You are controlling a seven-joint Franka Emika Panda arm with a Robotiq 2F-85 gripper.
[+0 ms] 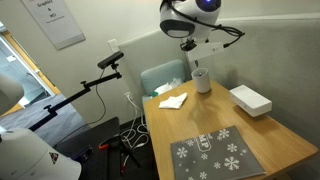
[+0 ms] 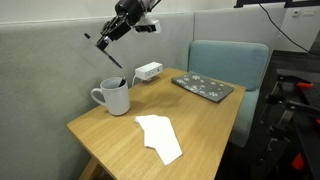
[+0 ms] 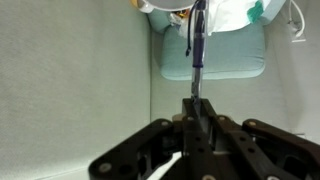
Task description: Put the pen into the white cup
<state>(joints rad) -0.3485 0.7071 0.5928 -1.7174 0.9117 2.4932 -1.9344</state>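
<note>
The gripper moves down toward the opening of the white cup point(image 2: 115, 97) next and releases there, since the lower tip of the pen still hangs above the white cup's rim.
My gripper point(image 1: 190, 44) is shut on the pen point(image 2: 112, 58), a thin dark stick that hangs tilted from the jaws. It hovers just above the white cup point(image 1: 202, 80), which stands at the table's back edge by the wall. In an exterior view the pen tip is over the cup point(image 2: 115, 97), close to its rim. In the wrist view the shut fingers point(image 3: 197, 112) clamp the pen point(image 3: 198, 40), which points away from the camera.
A flat white box point(image 1: 250, 99) point(image 2: 148, 71) lies near the wall. A crumpled white napkin point(image 1: 172, 99) point(image 2: 160, 137) and a grey snowflake mat point(image 1: 215, 155) point(image 2: 205, 87) lie on the wooden table point(image 1: 280, 140). A teal chair point(image 2: 230, 60) stands at the table's end.
</note>
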